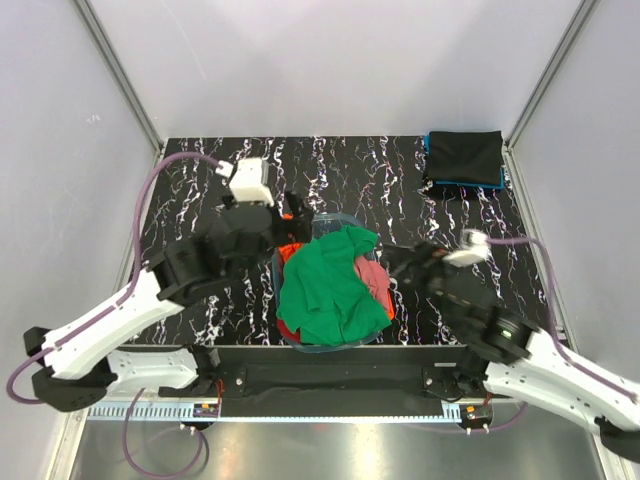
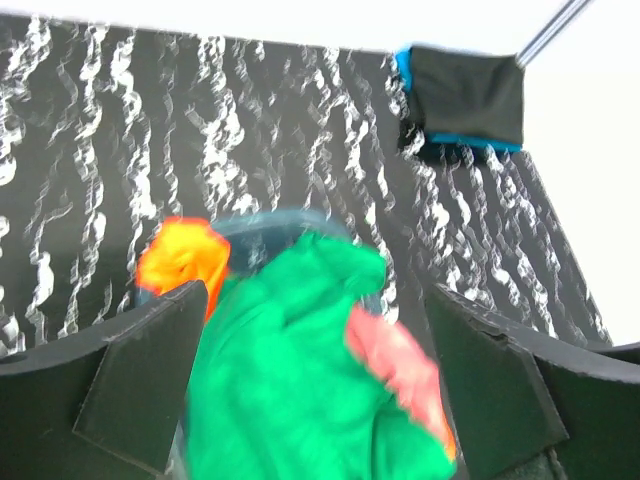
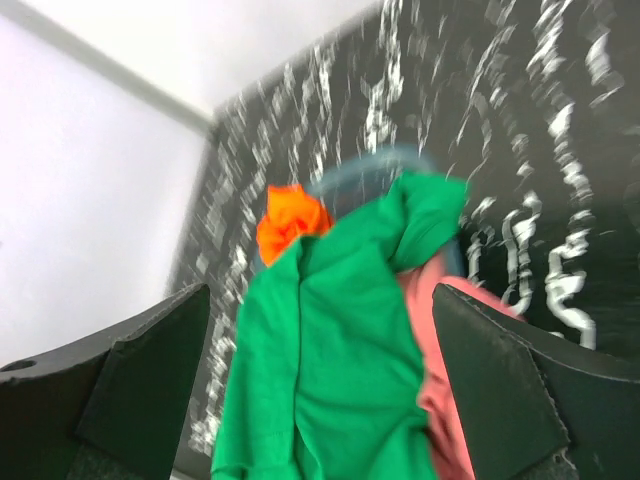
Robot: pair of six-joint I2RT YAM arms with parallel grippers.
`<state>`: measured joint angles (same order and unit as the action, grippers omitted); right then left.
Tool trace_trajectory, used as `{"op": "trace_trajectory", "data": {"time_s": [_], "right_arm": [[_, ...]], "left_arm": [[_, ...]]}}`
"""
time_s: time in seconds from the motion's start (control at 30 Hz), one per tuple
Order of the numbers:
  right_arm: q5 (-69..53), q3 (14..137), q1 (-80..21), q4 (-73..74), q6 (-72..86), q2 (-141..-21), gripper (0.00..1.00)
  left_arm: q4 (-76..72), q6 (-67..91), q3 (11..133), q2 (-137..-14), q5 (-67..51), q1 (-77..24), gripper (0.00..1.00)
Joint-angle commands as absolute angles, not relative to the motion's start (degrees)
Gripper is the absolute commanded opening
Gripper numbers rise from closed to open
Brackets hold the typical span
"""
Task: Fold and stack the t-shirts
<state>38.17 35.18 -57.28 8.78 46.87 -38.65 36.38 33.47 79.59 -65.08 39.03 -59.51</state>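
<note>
My left gripper lowers and draws back onto the shirt's near part next.
A bright green t-shirt (image 1: 330, 285) lies crumpled on top of a clear plastic tub (image 1: 338, 218) at the table's near middle, over a pinkish-red shirt (image 1: 372, 275) and an orange one (image 1: 290, 243). A folded black t-shirt (image 1: 465, 156) lies on a folded blue one (image 1: 497, 183) at the far right corner. My left gripper (image 1: 292, 218) is open at the tub's far left edge, above the green shirt (image 2: 300, 380). My right gripper (image 1: 398, 262) is open at the tub's right side, above the green shirt (image 3: 340, 360). Neither holds cloth.
The table (image 1: 200, 200) is black with white marbling, walled by white panels. The folded stack shows in the left wrist view (image 2: 465, 95) at the far right. The orange shirt pokes out at the tub's far left (image 3: 290, 225).
</note>
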Motion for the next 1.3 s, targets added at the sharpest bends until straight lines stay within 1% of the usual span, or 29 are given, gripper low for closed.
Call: {"op": "trace_trajectory", "data": {"time_s": [0.0,0.03,0.07,0.1,0.13,0.2,0.37,0.4,0.43,0.6,0.73,0.77,0.8,0.83,0.87,0.97,1.0,1.07,1.13,1.17,1.2,1.27], "right_arm": [[45.8,31.3,-57.22,19.33,46.41,-26.13,1.0],[44.75,30.25,-57.22,19.34,44.41,-21.14,1.0],[43.52,30.06,-57.22,20.55,44.04,-19.44,0.99],[43.16,30.06,-57.22,21.7,43.86,-18.12,1.0],[43.07,30.32,-57.22,22.84,43.94,-16.71,1.0],[42.89,31.81,-57.22,26.88,44.03,-17.05,1.0],[42.28,34.89,-57.22,32.08,45.35,-21.61,1.0],[42.19,34.98,-57.3,32.17,45.7,-22.06,1.0],[42.19,34.81,-57.22,32.43,46.57,-22.76,1.0],[41.92,33.58,-57.22,32.43,48.69,-23.12,1.0],[41.4,32.61,-57.22,32.43,48.95,-23.12,1.0],[41.05,32.35,-57.22,32.43,49.04,-23.12,1.0],[40.78,32.26,-57.22,32.43,49.13,-23.12,1.0],[40.52,31.82,-57.22,32.26,49.39,-23.64,0.99],[39.56,31.64,-57.22,32.17,49.31,-24.08,1.0],[35.7,31.55,-57.22,31.03,48.08,-28.55,1.0],[34.81,31.99,-57.3,30.94,47.73,-32.22,1.0],[32.0,33.83,-57.22,31.03,47.37,-36.63,1.0],[30.33,36.63,-56.95,31.11,46.23,-44.01,1.0],[28.58,37.69,-56.52,31.11,45.88,-46.47,1.0],[27.87,38.75,-55.64,31.11,45.44,-51.02,1.0],[25.85,41.65,-54.24,31.11,44.74,-54.74,1.0]], "left_arm": [[46.75,39.45,71.32,-63.11,32.1,-59.5,0.94],[47.54,40.51,69.54,-62.93,30.25,-59.59,0.92],[47.64,42.34,67.87,-62.93,26.41,-59.59,0.91],[47.72,42.97,65.24,-63.19,24.63,-59.85,0.87],[47.64,43.5,64.17,-63.54,23.39,-60.11,0.86],[47.46,44.73,62.06,-64.5,20.66,-61.34,0.81],[47.64,48.07,58.81,-65.92,19.43,-65.39,0.78],[47.55,48.51,58.28,-66.35,19.25,-65.83,0.73],[47.55,49.21,57.84,-66.36,19.25,-66.0,0.7],[46.94,50.01,57.04,-66.71,19.95,-66.62,0.65],[46.5,49.05,57.57,-68.37,20.83,-66.62,0.54],[46.41,48.87,58.09,-69.25,21.53,-66.62,0.4],[46.41,48.61,58.53,-69.78,21.88,-66.62,0.32],[46.58,48.6,59.14,-70.13,22.75,-66.62,0.19],[46.93,49.13,60.19,-70.31,24.85,-66.53,0.0],[47.46,48.96,63.18,-69.09,28.37,-66.53,0.0],[49.03,48.61,64.32,-68.47,29.87,-66.45,0.0],[52.54,47.47,69.76,-65.94,36.27,-65.31,0.0],[59.57,46.5,74.77,-63.38,41.9,-64.25,0.0],[61.07,45.71,79.58,-60.32,46.19,-63.12,0.0],[62.13,44.57,81.63,-58.55,47.71,-62.58,0.0],[62.31,41.58,86.64,-54.26,50.79,-62.05,0.0]]}}
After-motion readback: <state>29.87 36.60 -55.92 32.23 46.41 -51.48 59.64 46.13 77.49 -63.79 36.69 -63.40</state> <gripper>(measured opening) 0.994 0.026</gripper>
